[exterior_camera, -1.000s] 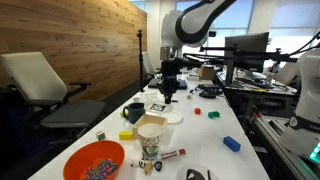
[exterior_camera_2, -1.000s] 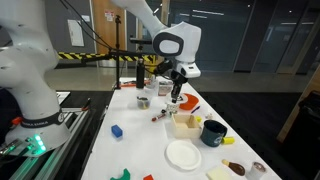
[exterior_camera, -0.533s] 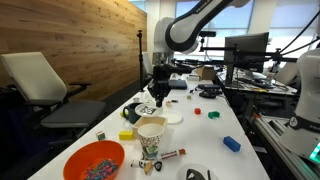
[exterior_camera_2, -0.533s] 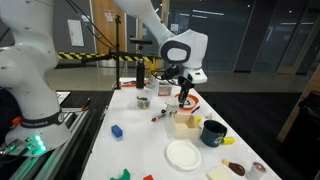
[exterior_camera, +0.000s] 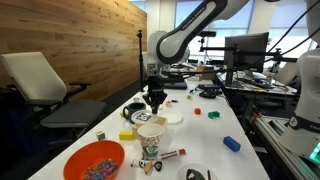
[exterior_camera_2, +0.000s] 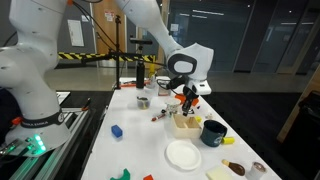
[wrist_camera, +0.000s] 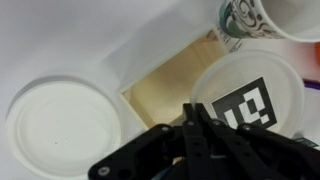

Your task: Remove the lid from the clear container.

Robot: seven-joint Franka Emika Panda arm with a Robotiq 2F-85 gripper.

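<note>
The lid hangs above the tan container, so my gripper lowers into the container's opening (wrist_camera: 174, 86) next, bringing the lid between the container's sides to release.
My gripper (wrist_camera: 189, 108) is shut, its fingers pinching the rim of a round white lid (wrist_camera: 250, 95) with a black-and-white tag on it. The lid hangs close under the wrist, above the table. Below it lies a square tan open container (wrist_camera: 165, 90). In both exterior views the gripper (exterior_camera: 153, 101) (exterior_camera_2: 187, 103) hovers just over that tan container (exterior_camera_2: 183, 124). The lid is in view there too.
A white plate (wrist_camera: 60, 125) (exterior_camera_2: 183, 154) lies beside the container. A patterned paper cup (wrist_camera: 255, 15) (exterior_camera: 150, 135), a dark mug (exterior_camera_2: 213, 132) and an orange bowl of beads (exterior_camera: 94, 160) stand nearby. A blue block (exterior_camera: 231, 143) lies toward the table's edge.
The arm has swung along the table and lowered, bringing the gripper from beyond the container to right above it. The jaws stay shut.
</note>
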